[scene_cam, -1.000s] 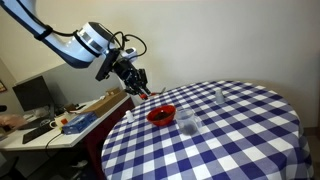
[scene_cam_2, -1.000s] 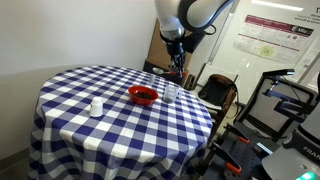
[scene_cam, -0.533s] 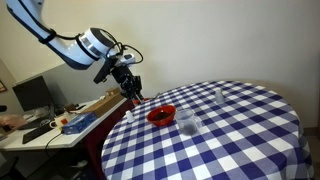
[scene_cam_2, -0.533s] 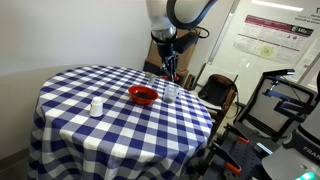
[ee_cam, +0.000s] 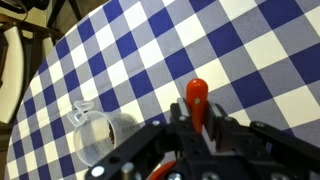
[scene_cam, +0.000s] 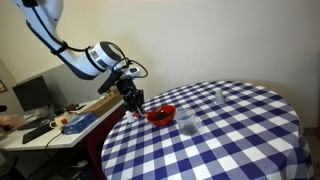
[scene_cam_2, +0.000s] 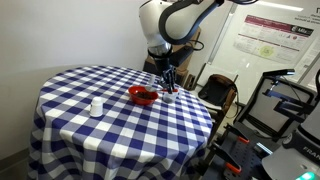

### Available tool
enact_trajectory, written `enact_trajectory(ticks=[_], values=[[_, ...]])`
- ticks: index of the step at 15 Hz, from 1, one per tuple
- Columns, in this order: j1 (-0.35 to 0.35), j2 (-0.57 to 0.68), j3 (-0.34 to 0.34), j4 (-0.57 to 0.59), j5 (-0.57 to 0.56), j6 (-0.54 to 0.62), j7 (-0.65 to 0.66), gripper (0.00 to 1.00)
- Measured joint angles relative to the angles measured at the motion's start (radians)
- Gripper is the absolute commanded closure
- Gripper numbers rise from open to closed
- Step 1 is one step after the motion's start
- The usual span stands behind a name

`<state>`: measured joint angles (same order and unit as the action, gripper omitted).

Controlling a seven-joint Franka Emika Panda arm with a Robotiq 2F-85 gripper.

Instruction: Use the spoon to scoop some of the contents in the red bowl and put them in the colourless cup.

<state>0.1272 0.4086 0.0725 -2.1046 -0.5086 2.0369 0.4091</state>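
I should next bring the red-handled spoon (ee_cam: 197, 95) down and outward with my gripper, over the open inside of the red bowl, and let go of it there. My fingers are still beside the red bowl's rim.
The red bowl (scene_cam: 161, 114) sits on the blue-and-white checked table (scene_cam: 240, 140), near its edge, and shows in both exterior views (scene_cam_2: 144, 95). A colourless cup (scene_cam: 186, 121) stands right beside the bowl (scene_cam_2: 171, 94); in the wrist view it is at the lower left (ee_cam: 95, 137). My gripper (scene_cam: 133, 98) is low at the bowl's rim (scene_cam_2: 168, 83). It is shut (ee_cam: 197, 128) on the red-handled spoon (ee_cam: 197, 95). The spoon's scoop end is over the bowl. Only a sliver of the bowl (ee_cam: 160, 176) shows in the wrist view.
A second clear cup (scene_cam: 219, 95) stands farther back on the table. A small white cup (scene_cam_2: 96, 106) stands apart from the bowl. A cluttered side desk (scene_cam: 60, 120) is beside the table. A chair (scene_cam_2: 216, 90) and equipment (scene_cam_2: 290, 110) stand beyond the table's edge.
My gripper has come down with the spoon and moved towards the red bowl's rim. The bowl and cups have not moved.
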Motion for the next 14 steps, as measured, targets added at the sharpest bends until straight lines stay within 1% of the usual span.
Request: enact_trajectory(ticks=[6,14], values=[[-0.001,0.081,-0.035,0.065,0.067,-0.001,-0.023,0.95],[-0.006,0.201,-0.053,0.223,0.181,-0.024,-0.089,0.95]])
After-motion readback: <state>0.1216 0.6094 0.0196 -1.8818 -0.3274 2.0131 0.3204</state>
